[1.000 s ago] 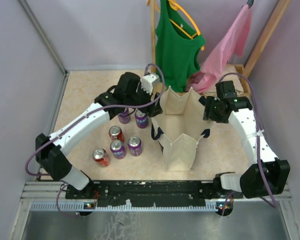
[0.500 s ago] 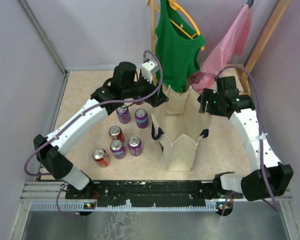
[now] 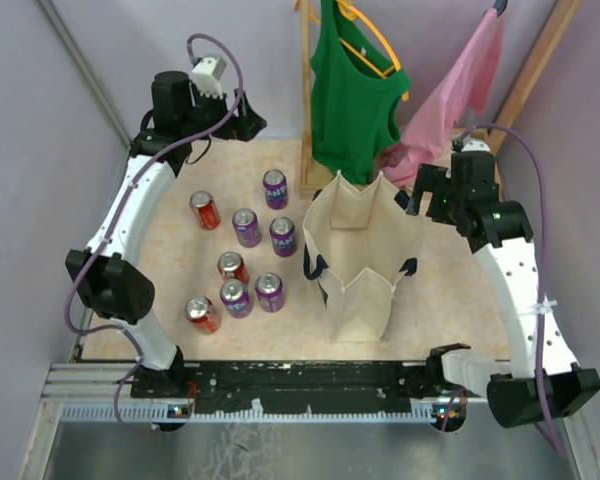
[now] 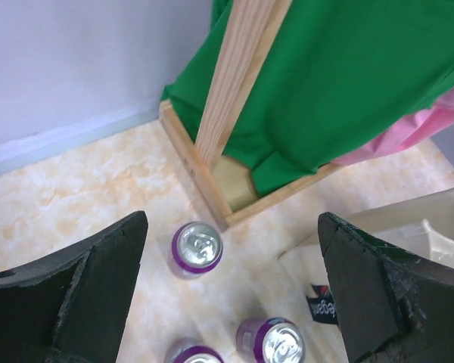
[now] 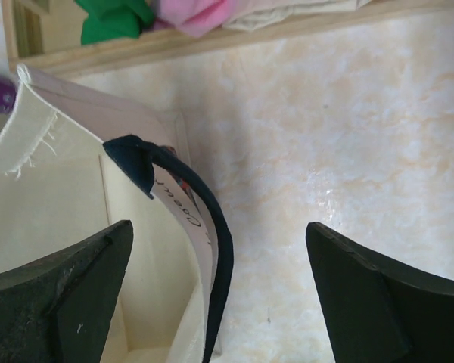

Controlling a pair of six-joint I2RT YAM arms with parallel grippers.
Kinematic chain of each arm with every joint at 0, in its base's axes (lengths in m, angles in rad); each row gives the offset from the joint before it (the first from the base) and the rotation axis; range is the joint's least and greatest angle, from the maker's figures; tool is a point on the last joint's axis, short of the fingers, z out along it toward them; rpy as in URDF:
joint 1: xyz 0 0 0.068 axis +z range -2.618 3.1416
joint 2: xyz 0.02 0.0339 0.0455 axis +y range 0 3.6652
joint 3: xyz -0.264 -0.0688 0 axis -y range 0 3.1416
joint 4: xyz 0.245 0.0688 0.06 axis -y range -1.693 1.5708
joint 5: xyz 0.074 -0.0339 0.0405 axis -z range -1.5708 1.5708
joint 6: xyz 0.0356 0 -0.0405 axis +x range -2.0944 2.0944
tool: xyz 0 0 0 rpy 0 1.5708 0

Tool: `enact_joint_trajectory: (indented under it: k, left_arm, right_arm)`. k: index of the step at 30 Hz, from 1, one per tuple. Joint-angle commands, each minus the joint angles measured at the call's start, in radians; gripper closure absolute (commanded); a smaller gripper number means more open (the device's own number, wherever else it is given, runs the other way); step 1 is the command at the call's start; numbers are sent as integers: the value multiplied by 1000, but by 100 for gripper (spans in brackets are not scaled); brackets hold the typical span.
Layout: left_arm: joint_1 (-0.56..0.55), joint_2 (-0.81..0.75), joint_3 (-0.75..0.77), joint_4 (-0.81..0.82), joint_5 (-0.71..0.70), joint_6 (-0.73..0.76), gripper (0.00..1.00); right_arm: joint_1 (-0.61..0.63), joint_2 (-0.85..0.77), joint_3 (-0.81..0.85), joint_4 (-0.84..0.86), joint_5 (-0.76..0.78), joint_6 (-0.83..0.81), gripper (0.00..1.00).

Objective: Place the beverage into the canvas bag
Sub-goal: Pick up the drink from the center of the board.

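Observation:
The purple can (image 4: 197, 248) nearest the rack stands below my left gripper's fingers, apart from others, so my left gripper will lower toward the right in the top view around it next.
The cream canvas bag (image 3: 364, 300) with navy handles stands open and upright right of centre. Several soda cans stand left of it, purple ones such as (image 3: 275, 188) and red ones such as (image 3: 204, 210). My left gripper (image 3: 247, 122) is open and empty, held high over the far left of the table. In the left wrist view (image 4: 231, 291) it looks down on a purple can (image 4: 197, 248) and the bag's corner (image 4: 408, 227). My right gripper (image 3: 418, 200) is open and empty above the bag's right rim. In the right wrist view (image 5: 219, 295) its jaws straddle the navy handle (image 5: 212, 249) and the bag's wall (image 5: 76, 204).
A wooden rack (image 3: 306, 110) at the back holds a green tank top (image 3: 352, 95) and a pink garment (image 3: 450, 95); its wooden base frame (image 4: 204, 185) lies just behind the cans. Walls close the table on the left, back and right.
My left arm has swung up and back from beside the bag's left rim to the far left corner, uncovering more cans. My right gripper has risen almost straight up.

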Motion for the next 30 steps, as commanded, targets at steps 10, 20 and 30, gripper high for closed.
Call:
enact_joint_trajectory:
  k: [10,20,30]
  left_arm:
    - [31,278,117,-256,77,247,2]
    - [6,428,242,-257,21,310,0]
    - [-63,445,205,-242,-27,319,0]
  right_arm:
    - [5,-20,107,11,120,20,3]
    - [4,4,108,2,110,19,2]
    - [5,-13,99,-25,114,17,1]
